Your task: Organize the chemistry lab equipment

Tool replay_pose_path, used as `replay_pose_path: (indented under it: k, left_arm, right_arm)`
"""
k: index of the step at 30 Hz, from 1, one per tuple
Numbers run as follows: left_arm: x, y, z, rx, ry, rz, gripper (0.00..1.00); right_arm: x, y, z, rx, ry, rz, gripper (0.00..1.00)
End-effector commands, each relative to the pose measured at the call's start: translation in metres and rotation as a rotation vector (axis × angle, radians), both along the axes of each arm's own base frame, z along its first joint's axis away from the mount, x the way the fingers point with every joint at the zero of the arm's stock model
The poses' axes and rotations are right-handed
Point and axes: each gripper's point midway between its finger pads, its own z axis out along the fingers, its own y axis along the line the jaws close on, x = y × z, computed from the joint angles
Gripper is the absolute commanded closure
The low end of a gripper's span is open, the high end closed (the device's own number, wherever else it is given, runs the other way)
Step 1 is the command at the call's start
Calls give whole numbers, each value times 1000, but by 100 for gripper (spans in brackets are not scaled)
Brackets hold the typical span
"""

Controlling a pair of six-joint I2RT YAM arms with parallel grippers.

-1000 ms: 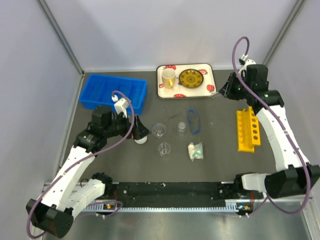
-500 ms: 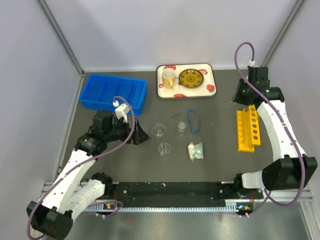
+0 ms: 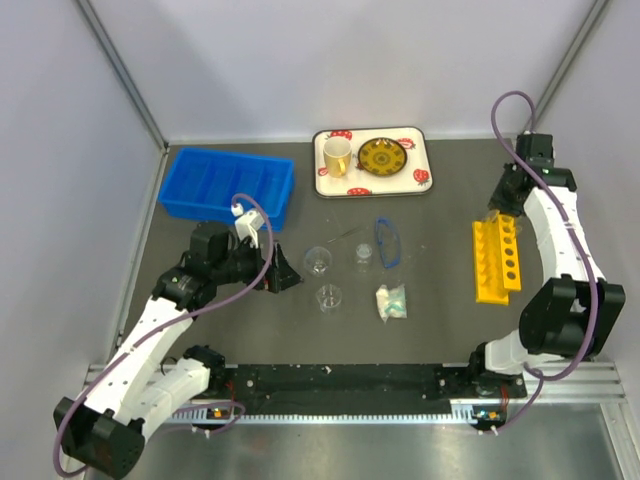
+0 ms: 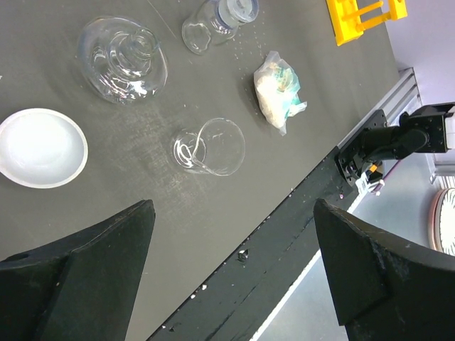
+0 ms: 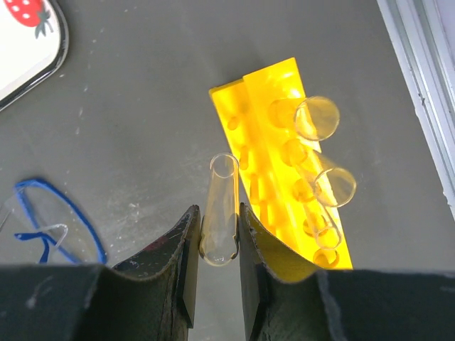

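Note:
The right gripper must next lower the test tube, open rim down, over the bare peg below it at the yellow rack's far end and release.
My right gripper (image 5: 220,234) is shut on a clear test tube (image 5: 222,202) and holds it above the far end of the yellow rack (image 5: 266,142). Three more test tubes (image 5: 316,117) stand in that rack. In the top view the right gripper (image 3: 497,205) is over the rack's far end (image 3: 495,262). My left gripper (image 4: 234,213) is open and empty above the table, near a white dish (image 4: 41,147), a glass flask (image 4: 122,50) and a small beaker. In the top view the left gripper (image 3: 283,272) covers the dish.
A small jar (image 4: 213,21) and a white-green packet (image 4: 279,91) lie mid-table. Blue goggles (image 3: 387,242) lie beside the jar. A blue bin (image 3: 228,185) stands at the back left. A tray (image 3: 322,185) with a cup and a plate stands at the back centre.
My right arm has swung right from beside the tray to the rack's far end, carrying the test tube. My left gripper has shifted a little right, over the white dish.

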Motion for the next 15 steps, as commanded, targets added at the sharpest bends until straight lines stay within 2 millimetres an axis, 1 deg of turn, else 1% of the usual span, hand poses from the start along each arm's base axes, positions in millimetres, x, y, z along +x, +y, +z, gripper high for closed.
replay_pose_path:
  k: [1,5,6,8,15]
  left_arm:
    - [3,-5,7,-21,-43,-30,1]
    - [4,-6,6,-18,-39,-32,1]
    - [5,-6,6,-17,-38,-31,1]
    - [5,-6,7,-17,-40,-33,1]
    - [4,-7,3,-11,-34,-40,1]
  right_arm:
    - [14,-20,17,-18,-59,-63,89]
    - [19,-27,14,-25,-51,-82,89]
    - [21,-28,10,-26,-40,-85,89]
    - [24,-31,11,-31,-42,-92,90]
    - [36,-33,6,-28,-42,-95,91]
